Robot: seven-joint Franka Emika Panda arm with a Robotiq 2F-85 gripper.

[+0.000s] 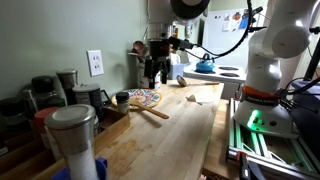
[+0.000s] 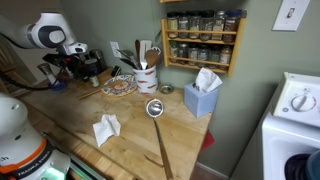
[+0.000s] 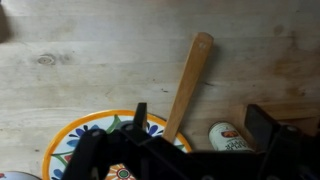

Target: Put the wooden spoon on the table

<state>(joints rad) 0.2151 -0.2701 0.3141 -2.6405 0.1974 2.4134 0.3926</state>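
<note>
The robot's gripper will move down next onto the wooden spoon's handle beside the plate's rim, since its open fingers are already on either side of that slim part.
The wooden spoon (image 3: 190, 75) lies with its wide end on the patterned plate (image 3: 85, 135) and its slim handle reaching out over the table (image 3: 90, 50). In an exterior view the spoon (image 1: 155, 111) angles off the plate (image 1: 145, 97) toward the front of the table (image 1: 180, 135). My gripper (image 3: 200, 125) hovers above the plate and spoon, open and empty, with its fingers either side of the handle. In an exterior view the gripper (image 1: 154, 75) hangs just above the plate's far edge. The spoon's wide end is hidden behind the gripper body in the wrist view.
A small can (image 3: 228, 137) lies next to the spoon handle. A white crock of utensils (image 2: 146, 78), a metal ladle (image 2: 155, 108), a blue tissue box (image 2: 203, 97) and a crumpled napkin (image 2: 106, 127) are on the table. Spice jars (image 1: 70, 92) line the wall.
</note>
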